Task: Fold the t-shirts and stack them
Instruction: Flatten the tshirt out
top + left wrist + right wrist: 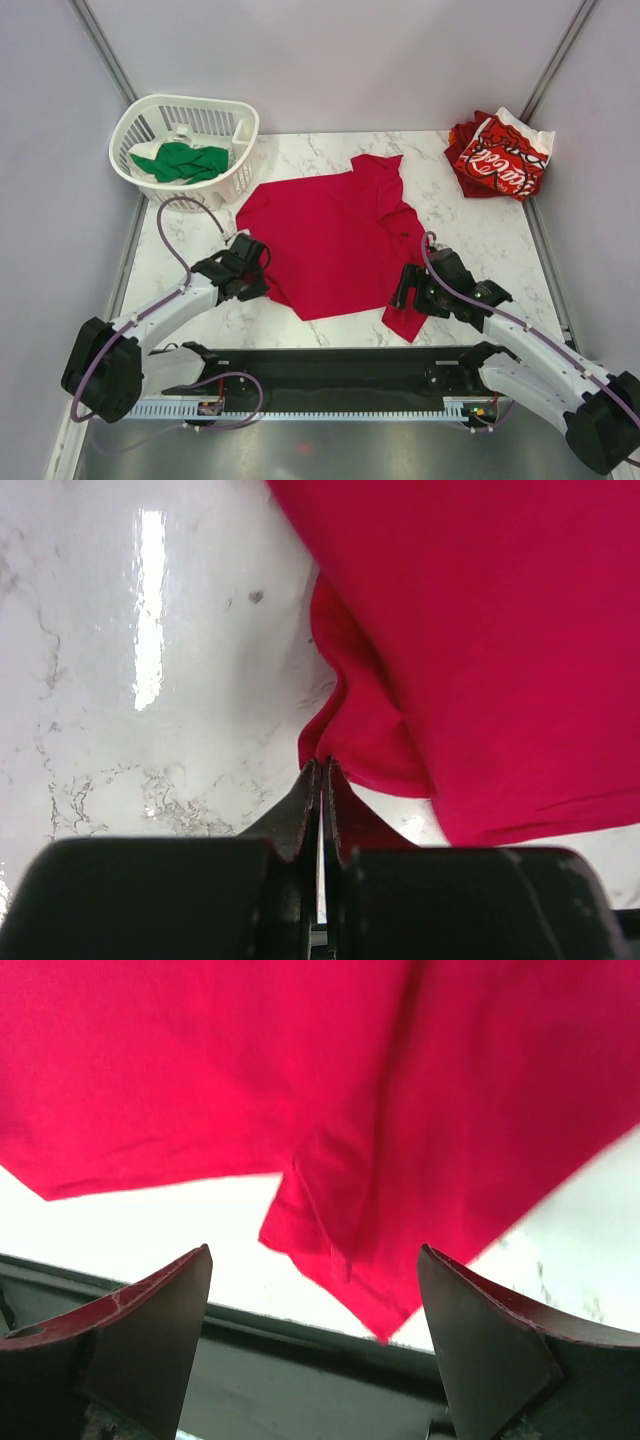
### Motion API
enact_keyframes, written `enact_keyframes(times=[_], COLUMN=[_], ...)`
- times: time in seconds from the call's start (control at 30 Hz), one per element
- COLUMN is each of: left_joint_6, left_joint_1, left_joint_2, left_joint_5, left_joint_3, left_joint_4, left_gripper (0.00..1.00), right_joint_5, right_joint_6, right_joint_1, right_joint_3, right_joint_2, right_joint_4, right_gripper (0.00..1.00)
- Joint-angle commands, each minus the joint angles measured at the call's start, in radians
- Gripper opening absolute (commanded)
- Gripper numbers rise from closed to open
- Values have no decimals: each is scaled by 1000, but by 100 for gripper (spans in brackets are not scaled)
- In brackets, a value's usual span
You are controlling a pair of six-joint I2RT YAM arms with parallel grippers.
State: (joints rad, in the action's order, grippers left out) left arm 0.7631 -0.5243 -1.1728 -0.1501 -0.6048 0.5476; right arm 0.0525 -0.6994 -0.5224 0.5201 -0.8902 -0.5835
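Note:
My right gripper will next go down and back toward the bar onto the red shirt's near corner flap (406, 322) (362, 1282), because my left gripper already pinches the shirt's opposite edge.
The plain crimson-red t-shirt (335, 235) lies spread flat in the middle of the marble table. My left gripper (262, 272) is at its left edge, shut on a pinched-up fold of the red cloth (350, 730), jaws pressed together at the tips (322, 768). My right gripper (408, 290) hovers open over the shirt's near right corner (340, 1250), fingers wide apart and nothing between them. A red-and-white t-shirt (500, 155) with white script sits folded at the back right. A green t-shirt (185, 160) lies in the basket.
The white slatted basket (185, 103) stands at the back left corner. A black rail (330, 365) runs along the table's near edge between the arm bases, also below the right fingers (300, 1360). Grey walls close in on both sides.

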Motion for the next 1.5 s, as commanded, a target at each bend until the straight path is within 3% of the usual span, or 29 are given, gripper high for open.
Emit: enact_keyframes(times=[0.0, 0.17, 0.3, 0.7, 0.77, 0.93, 1.03, 1.1, 1.23, 1.47], left_joint_6=[-36, -28, -21, -31, -30, -33, -42, -48, -70, -286], left_joint_1=[-2, -2, -2, -2, -2, 0, 0, 0, 0, 0], left_joint_2=[64, 36, 44, 67, 71, 73, 81, 96, 194, 398], left_joint_5=[-83, -65, -68, -75, -77, -92, -95, -95, -103, -158], left_joint_3=[-88, -89, -70, -55, -50, -50, -59, -65, -148, -490], left_joint_4=[9, 9, 9, 11, 8, 9, 9, 12, 115, 271], left_gripper=[2, 2, 2, 2, 2, 2, 2, 2, 2, 2], right_joint_5=[-93, -155, -180, -175, -171, -183, -184, -190, -250, -394], right_joint_6=[-138, -261, -292, -281, -278, -282, -282, -275, -220, 13], right_joint_1=[-51, -123, -134, -200, -211, -226, -226, -226, -226, -225], right_joint_3=[-20, -89, -149, -203, -200, -207, -213, -192, -40, 591], right_joint_2=[102, 219, 270, 100, 74, 112, 131, 137, 157, 113], right_joint_4=[-94, -185, -205, -64, -52, -35, -32, -41, -123, -207], right_gripper=[91, 87, 72, 61, 55, 17, 3, 0, 0, 0])
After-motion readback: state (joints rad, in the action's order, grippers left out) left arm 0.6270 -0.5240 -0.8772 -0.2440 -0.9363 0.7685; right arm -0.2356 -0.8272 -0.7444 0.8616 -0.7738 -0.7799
